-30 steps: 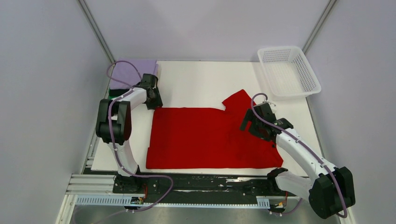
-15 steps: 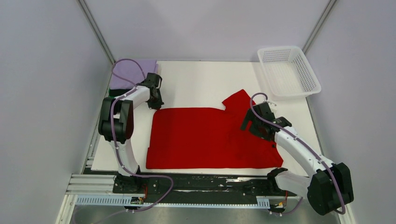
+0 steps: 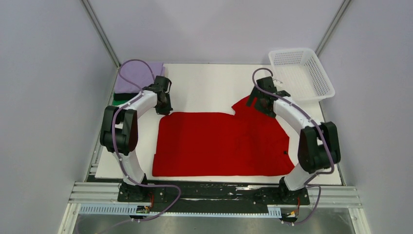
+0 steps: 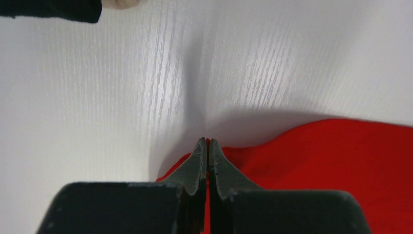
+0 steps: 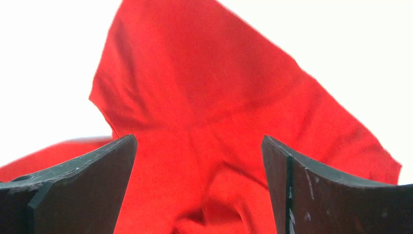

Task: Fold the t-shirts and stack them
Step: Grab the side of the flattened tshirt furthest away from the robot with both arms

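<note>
My right gripper is open and the far end of the red sleeve still lies beyond its fingers, so next it should move outward and down onto that end.
The red t-shirt (image 3: 219,144) lies spread flat on the white table, one sleeve pointing to the far right. My left gripper (image 3: 164,109) is at the shirt's far left corner. In the left wrist view it (image 4: 208,141) is shut, with a thin fold of the red cloth (image 4: 341,161) between the fingers. My right gripper (image 3: 261,104) is over the far right sleeve. In the right wrist view it (image 5: 198,139) is open, with the red sleeve (image 5: 204,83) below the jaws. A folded lavender t-shirt (image 3: 139,75) tops a stack at the far left, with a green edge (image 3: 118,103) under it.
A white plastic mesh basket (image 3: 302,73) stands at the far right corner, partly off the table's (image 3: 204,83) edge. Grey walls close in both sides and the back. A dark edge (image 4: 48,9) shows at the top left of the left wrist view.
My right arm has swung from the shirt's right side away to the far sleeve. My left gripper has shifted slightly at the far left corner.
</note>
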Controlling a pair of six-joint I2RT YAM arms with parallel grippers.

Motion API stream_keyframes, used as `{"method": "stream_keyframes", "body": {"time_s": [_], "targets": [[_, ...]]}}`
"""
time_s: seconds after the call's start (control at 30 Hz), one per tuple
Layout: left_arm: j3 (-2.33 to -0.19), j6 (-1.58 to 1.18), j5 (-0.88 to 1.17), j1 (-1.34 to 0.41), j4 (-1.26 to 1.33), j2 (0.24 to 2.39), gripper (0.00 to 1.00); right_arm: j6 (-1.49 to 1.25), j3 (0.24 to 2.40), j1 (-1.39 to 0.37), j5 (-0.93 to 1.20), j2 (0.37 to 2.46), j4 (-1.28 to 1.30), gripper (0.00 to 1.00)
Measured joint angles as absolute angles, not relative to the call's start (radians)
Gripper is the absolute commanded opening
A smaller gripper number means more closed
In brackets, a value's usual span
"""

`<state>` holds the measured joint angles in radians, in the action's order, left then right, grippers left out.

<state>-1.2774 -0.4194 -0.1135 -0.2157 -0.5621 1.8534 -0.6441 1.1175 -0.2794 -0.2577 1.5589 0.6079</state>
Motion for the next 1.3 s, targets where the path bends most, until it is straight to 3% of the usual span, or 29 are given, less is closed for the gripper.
{"method": "stream_keyframes", "body": {"time_s": [0.2, 0.5, 0.73, 1.1, 1.3], "targets": [[-1.237, -0.415, -0.109, -0.220, -0.564, 1.789, 0.00, -0.566, 1.433, -0.263, -0.291, 1.884, 0.559, 0.77], [-1.229, -0.413, -0.080, -0.222, -0.561, 1.780, 0.00, -0.448, 1.746, -0.263, -0.249, 2.234, 0.540, 0.57], [-1.229, -0.414, -0.080, -0.222, -0.560, 1.781, 0.00, -0.392, 1.764, -0.263, -0.239, 2.252, 0.540, 0.46], [-1.230, -0.415, -0.090, -0.222, -0.566, 1.782, 0.00, -0.390, 1.698, -0.257, -0.290, 2.221, 0.504, 0.09], [-1.231, -0.417, -0.088, -0.222, -0.566, 1.781, 0.00, -0.391, 1.670, -0.257, -0.296, 2.197, 0.502, 0.00]]}}
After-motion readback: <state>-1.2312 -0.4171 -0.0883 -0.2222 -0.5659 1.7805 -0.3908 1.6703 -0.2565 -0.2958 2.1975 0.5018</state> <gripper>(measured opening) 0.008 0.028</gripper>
